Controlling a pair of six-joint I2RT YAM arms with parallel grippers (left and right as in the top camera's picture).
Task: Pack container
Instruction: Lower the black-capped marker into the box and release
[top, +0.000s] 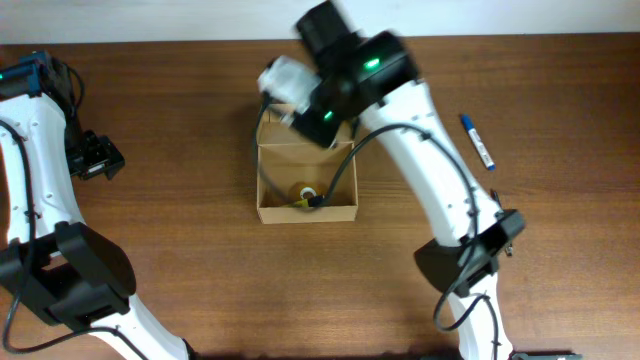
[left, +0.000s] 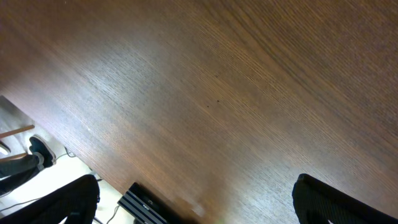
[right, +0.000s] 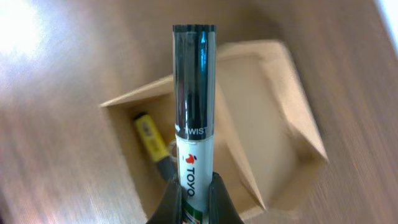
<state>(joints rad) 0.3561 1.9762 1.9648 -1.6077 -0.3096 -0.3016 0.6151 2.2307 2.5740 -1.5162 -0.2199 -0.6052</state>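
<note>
Next, my right gripper moves down through the box's open top and releases the white Toyo marker. The open box (right: 229, 175), with the yellow marker and a roll of tape inside, lies below the gripper.
The container (top: 306, 211) is an open tan cardboard box at the table's middle, its flap lid at the far side. A yellow marker (top: 305, 196) lies inside it and also shows in the right wrist view (right: 151, 137). My right gripper (right: 194, 190) is shut on a white Toyo marker with a black cap (right: 194, 99), held above the box (right: 261, 124). In the overhead view the right wrist (top: 330, 90) hovers over the box's far edge. My left gripper (left: 199, 202) is open and empty over bare wood at the table's left edge (top: 95, 155).
A blue and white pen (top: 478, 142) lies on the table to the right of the box. The right arm's base (top: 465, 255) stands at the front right, the left arm's base (top: 75, 270) at the front left. The table's front edge and floor show in the left wrist view (left: 37, 155).
</note>
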